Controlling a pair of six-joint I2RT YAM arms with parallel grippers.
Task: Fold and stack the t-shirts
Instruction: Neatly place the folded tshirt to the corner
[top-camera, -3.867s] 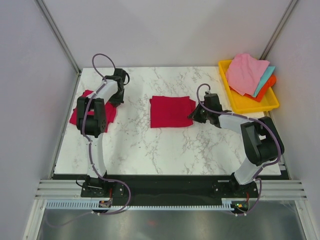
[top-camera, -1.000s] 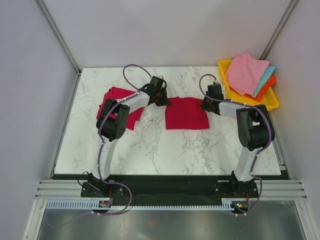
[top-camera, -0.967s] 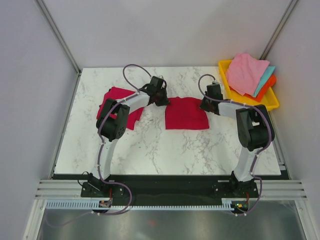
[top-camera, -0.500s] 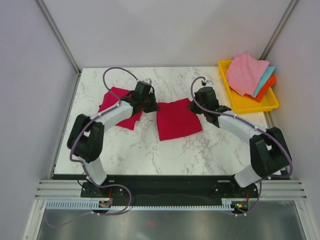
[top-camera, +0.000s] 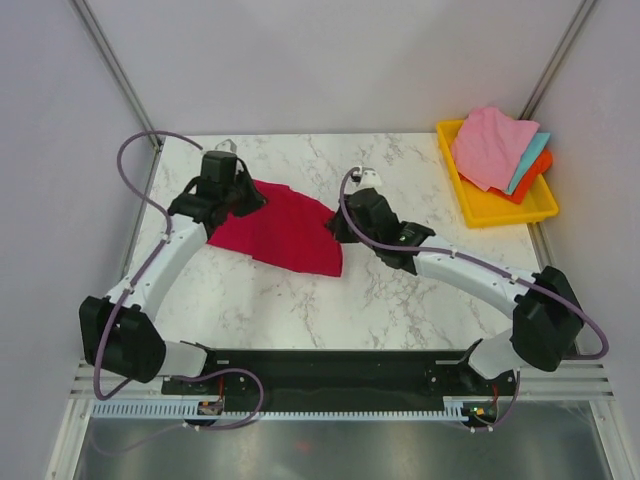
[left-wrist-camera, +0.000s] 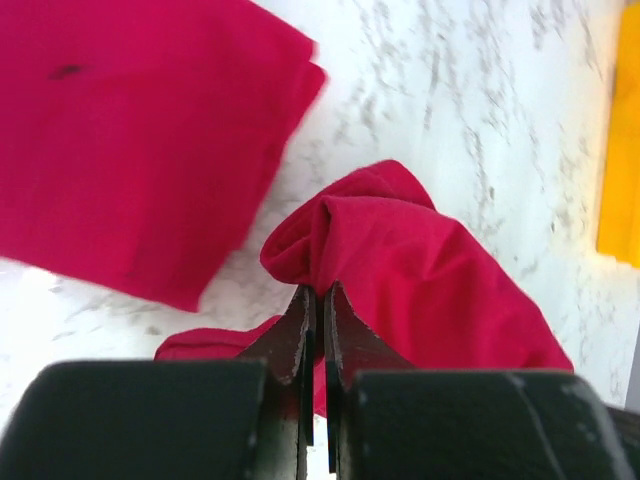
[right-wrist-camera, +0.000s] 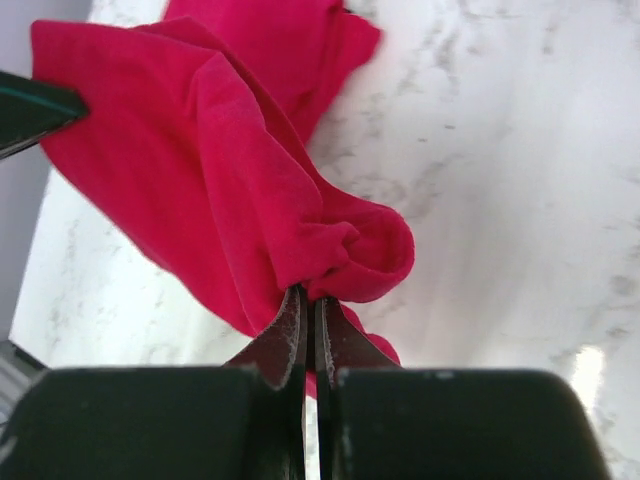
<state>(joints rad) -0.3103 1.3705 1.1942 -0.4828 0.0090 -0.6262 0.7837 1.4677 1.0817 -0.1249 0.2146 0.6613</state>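
Note:
I will next move my left gripper left in the top view, lower the held corner of the t-shirt and release it.
Two crimson t-shirts are in view. One t-shirt (top-camera: 290, 235) hangs stretched between my grippers, just above the left part of the marble table (top-camera: 400, 300). My left gripper (top-camera: 243, 197) is shut on its far-left corner (left-wrist-camera: 340, 225). My right gripper (top-camera: 335, 228) is shut on its right corner (right-wrist-camera: 350, 250). The other t-shirt (left-wrist-camera: 130, 140) lies folded flat on the table, below and partly under the carried one. In the right wrist view this folded t-shirt (right-wrist-camera: 300, 45) shows beyond the hanging cloth. From above, the carried cloth hides only the right part of it.
A yellow tray (top-camera: 487, 212) stands at the back right corner, holding a pink cloth (top-camera: 490, 145) over teal and orange ones. Grey walls and metal frame posts close in the table on the left, back and right.
Both arms have swung left with the folded shirt held between them, from the table's middle to above the shirt lying at the left. Both grips stayed shut.

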